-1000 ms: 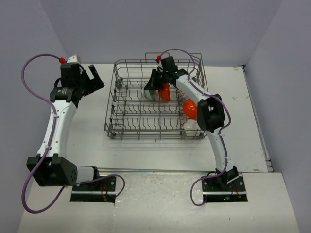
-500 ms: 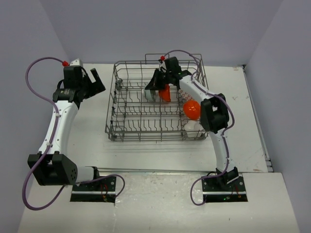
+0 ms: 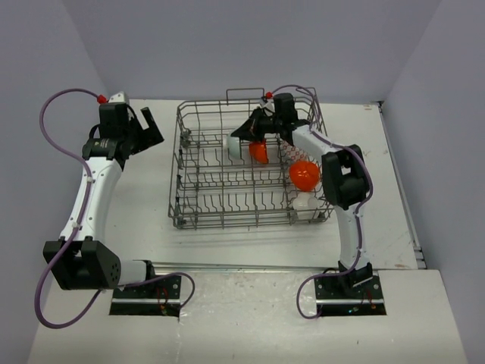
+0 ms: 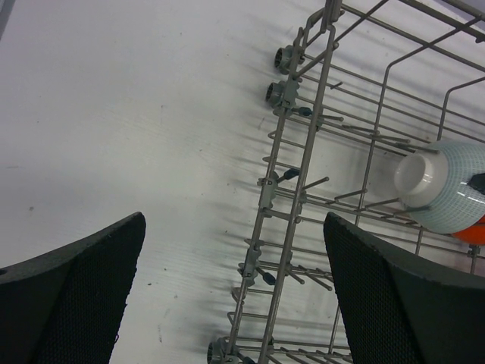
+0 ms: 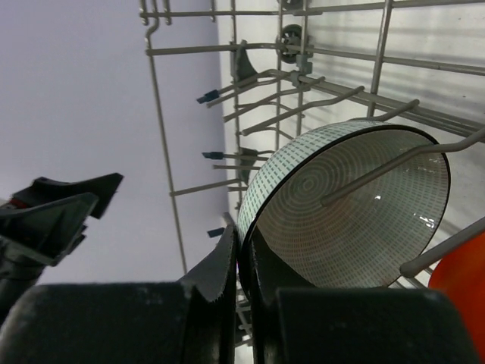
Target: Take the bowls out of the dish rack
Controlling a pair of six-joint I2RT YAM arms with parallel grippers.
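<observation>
The tabletop to the right of my right gripper in the top view is bare, so I will lift the bowl off the rack's wires, move it across the rack (image 3: 189,171), lower it and let go.
The grey wire dish rack (image 3: 189,171) stands mid-table. My right gripper (image 3: 254,130) reaches into its far part and is shut on the rim of the blue-teal speckled bowl (image 3: 236,147), which stands on edge among the tines. In the right wrist view the jaws (image 5: 241,258) pinch the rim of this bowl (image 5: 356,212), with a tine across its inside. One orange bowl (image 3: 259,151) sits right beside it and another orange bowl (image 3: 305,175) at the rack's right side, above a white bowl (image 3: 305,201). My left gripper (image 3: 144,127) is open and empty left of the rack.
In the left wrist view the rack's left wall (image 4: 292,171) runs between my open fingers (image 4: 83,288), with the teal bowl's base (image 4: 443,186) beyond. The rack's loop handle (image 3: 242,92) stands at the back. Grey walls close the table's back and sides.
My right gripper has moved right while gripping the teal bowl, and the whole rack has shifted right and toward me with it. The left arm sank slightly, then held.
</observation>
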